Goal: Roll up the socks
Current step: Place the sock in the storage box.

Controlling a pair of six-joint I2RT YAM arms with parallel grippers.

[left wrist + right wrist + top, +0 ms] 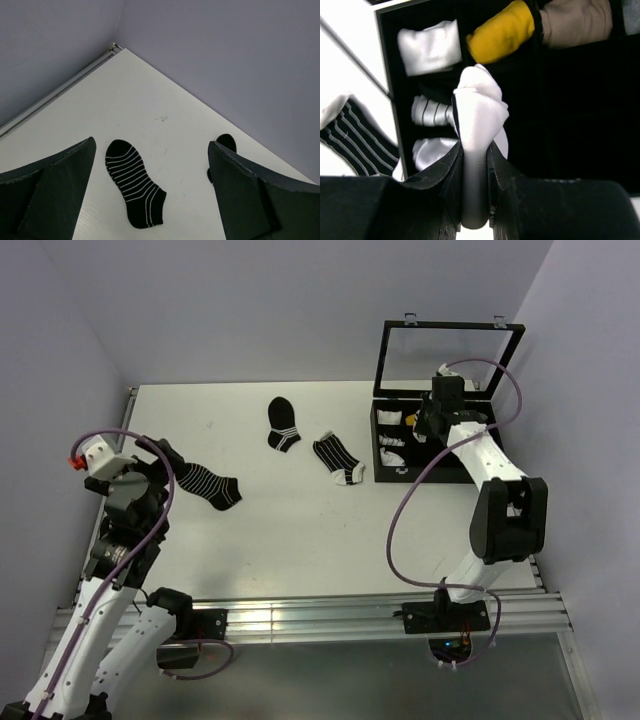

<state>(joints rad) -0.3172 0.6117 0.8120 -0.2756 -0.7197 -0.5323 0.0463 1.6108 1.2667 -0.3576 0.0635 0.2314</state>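
The section of the box on the near side of the yellow roll is empty. I should move my right gripper down into it next and release the white sock point(479, 102) there.
My right gripper point(475, 150) is shut on the mostly white sock point(479, 102), bunched between the fingers, with a dark stripe along its left edge. It hangs over the black compartment box point(385, 75). In the top view this gripper point(417, 426) is above the box's left side. The black sock with white stripes and a white toe point(338, 458) lies flat on the table just left of the box. It also shows at the left of the right wrist view point(355, 135). My left gripper point(160, 468) is open and empty, its fingers wide apart in the left wrist view point(151, 145).
An all-black sock with thin white stripes point(207, 485) lies in front of my left gripper point(132, 187). A black sock with white bands point(282, 425) lies mid-table. The box point(376, 440) has its lid up and holds yellow point(502, 32), white point(430, 47) and beige point(575, 20) rolls.
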